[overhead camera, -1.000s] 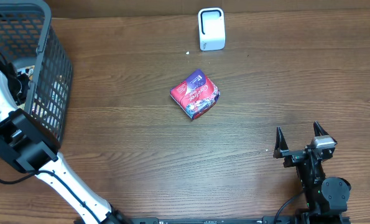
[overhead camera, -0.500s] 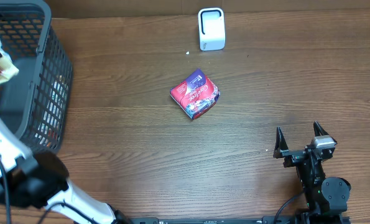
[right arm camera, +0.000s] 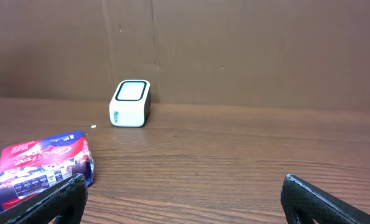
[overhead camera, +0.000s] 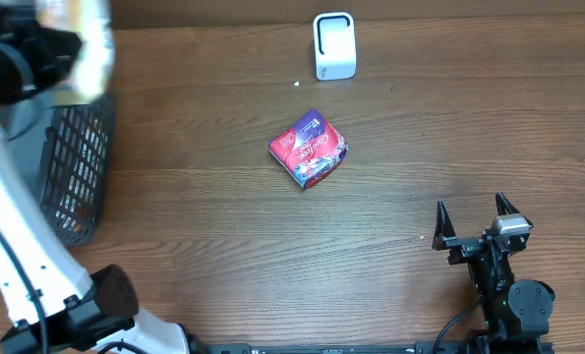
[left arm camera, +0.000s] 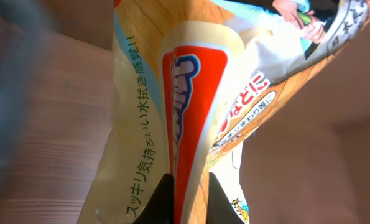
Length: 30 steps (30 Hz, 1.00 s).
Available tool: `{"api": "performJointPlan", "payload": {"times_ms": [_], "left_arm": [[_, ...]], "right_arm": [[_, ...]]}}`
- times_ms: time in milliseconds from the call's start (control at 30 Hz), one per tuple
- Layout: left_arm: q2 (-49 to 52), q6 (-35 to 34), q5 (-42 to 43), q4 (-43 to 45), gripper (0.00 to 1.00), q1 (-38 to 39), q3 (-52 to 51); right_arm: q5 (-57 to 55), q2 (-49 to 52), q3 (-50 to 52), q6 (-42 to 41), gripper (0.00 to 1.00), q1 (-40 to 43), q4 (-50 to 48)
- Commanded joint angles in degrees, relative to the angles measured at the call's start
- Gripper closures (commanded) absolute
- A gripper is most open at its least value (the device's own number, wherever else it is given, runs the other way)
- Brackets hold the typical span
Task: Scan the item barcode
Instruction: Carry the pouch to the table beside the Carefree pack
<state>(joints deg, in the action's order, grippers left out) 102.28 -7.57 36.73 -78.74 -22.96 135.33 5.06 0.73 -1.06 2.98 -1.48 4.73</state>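
Note:
My left gripper has bare tabletop past the red packet below it and to its right in the overhead view, so I need to carry the pouch there, lower it and let it go.
A cream and orange packet with Japanese print fills the left wrist view, and my left gripper is shut on its folded edge. In the overhead view the packet is a blur held high over the basket's right rim at the far left, with the left gripper beside it. The white barcode scanner stands upright at the table's back edge, also in the right wrist view. My right gripper rests open near the front right, nothing between its fingers.
A grey mesh basket stands at the left edge under the left arm. A red and purple packet lies mid-table, in front of the scanner, and shows at the left of the right wrist view.
The left arm has lifted the cream packet up out of the basket and swung it rightwards over the rim. The right arm has not moved.

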Motion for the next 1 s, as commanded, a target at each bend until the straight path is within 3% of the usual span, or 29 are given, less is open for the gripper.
{"api": "performJointPlan", "payload": {"times_ms": [0,267,533,933,967], "left_arm": [[-0.98,0.81,4.04,-0.76,0.96,8.68,0.33],[3.08,0.72,-9.22,-1.88,0.96,29.57,-4.04],[15.72,-1.2,-10.78,1.84,0.96,44.63,-5.51],[31.45,-5.77,-9.77,8.39,0.96,53.22,-5.51],[31.47,-5.7,-9.44,7.96,0.72,53.27,-5.51]], "right_arm": [[-0.52,-0.57,0.59,0.07,0.0,0.48,-0.2],[-0.52,-0.57,0.59,0.07,0.0,0.48,-0.2],[-0.52,-0.57,0.59,0.07,0.0,0.48,-0.2],[-0.52,-0.57,0.59,0.07,0.0,0.48,-0.2],[-0.52,-0.57,0.59,0.07,0.0,0.48,-0.2]]}}
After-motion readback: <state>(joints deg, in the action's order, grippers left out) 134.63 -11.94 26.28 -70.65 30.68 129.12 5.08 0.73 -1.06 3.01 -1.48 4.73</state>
